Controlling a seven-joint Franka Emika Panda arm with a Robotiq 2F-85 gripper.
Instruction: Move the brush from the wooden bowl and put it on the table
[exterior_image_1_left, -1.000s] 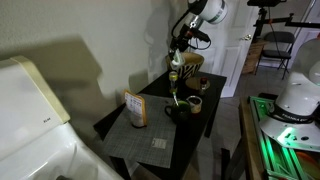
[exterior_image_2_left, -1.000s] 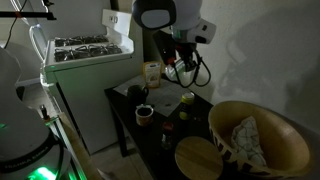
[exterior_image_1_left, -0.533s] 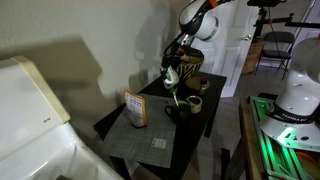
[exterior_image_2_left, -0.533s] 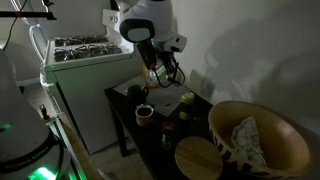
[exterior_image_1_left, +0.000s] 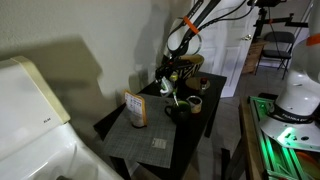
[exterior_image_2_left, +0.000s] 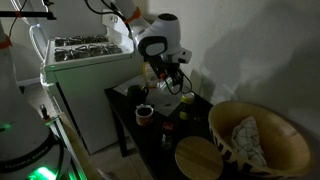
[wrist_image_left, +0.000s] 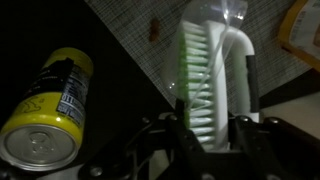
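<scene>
My gripper needs to put the brush (wrist_image_left: 205, 60) down on the grey mat near the yellow can next and let go of it there, because that mat is below my gripper.
My gripper (wrist_image_left: 210, 126) is shut on the brush (wrist_image_left: 205, 60), a white brush with pale green bristles that stands up between the two fingers. In both exterior views the gripper (exterior_image_1_left: 171, 78) (exterior_image_2_left: 165, 82) hangs low over the middle of the black table (exterior_image_1_left: 112, 122) (exterior_image_2_left: 158, 137). The wrist view shows a grey mat (wrist_image_left: 150, 28) under the brush. The wooden bowl (exterior_image_1_left: 191, 62) sits at the table's far end; it looms large with a cloth inside in an exterior view (exterior_image_2_left: 290, 150). The brush hangs clear of the table.
A yellow can (wrist_image_left: 48, 96) lies left of the brush. An orange-labelled pouch (exterior_image_1_left: 135, 108), a dark mug (exterior_image_1_left: 178, 111) and a small cup (exterior_image_1_left: 196, 103) (exterior_image_2_left: 144, 113) stand on the table. A white appliance (exterior_image_2_left: 90, 62) stands beside it.
The arm has swung away from the wooden bowl and come down toward the middle of the table, with the brush still in the gripper.
</scene>
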